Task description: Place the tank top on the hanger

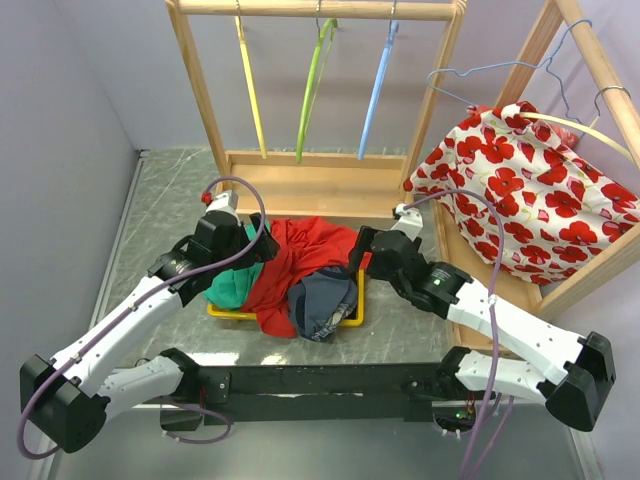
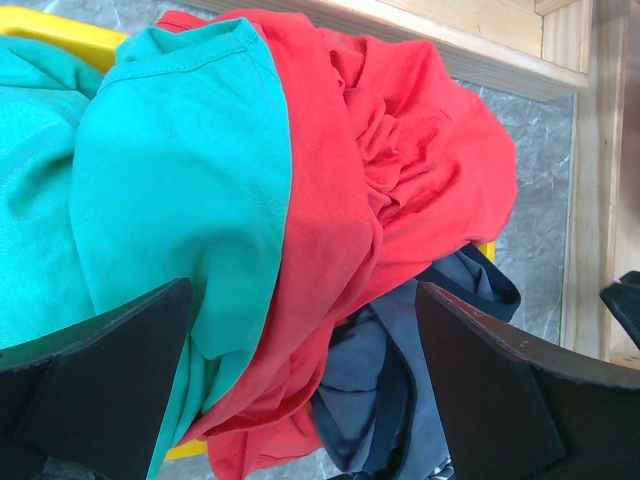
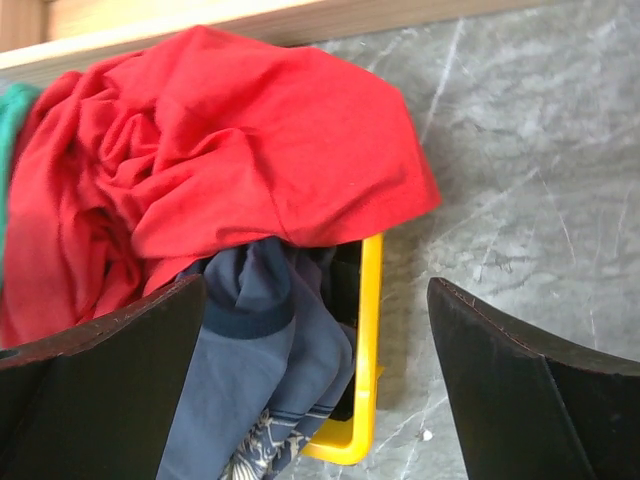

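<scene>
My right gripper should move down and back onto the tank top's dark trim next, because the trim is below it and to its left in the top view.
The navy tank top [image 1: 322, 302] lies crumpled in a yellow tray [image 1: 358, 310], partly under a red garment [image 1: 300, 255]; it also shows in the left wrist view [image 2: 400, 400] and in the right wrist view [image 3: 260, 370] with pale print near its hem. The light blue hanger [image 1: 378, 90] hangs on the wooden rack at the back. My left gripper [image 1: 262, 250] is open over the pile's left side, above the green garment [image 2: 160, 170]. My right gripper [image 1: 362, 262] is open over the tray's right edge, empty.
A wooden rack [image 1: 320, 10] holds a yellow hanger [image 1: 250, 90] and a lime green hanger [image 1: 312, 90]. At right a wooden frame [image 1: 590, 60] carries wire hangers and a poppy-print fabric [image 1: 520, 190]. The grey marble table [image 1: 160, 220] has walls to the left.
</scene>
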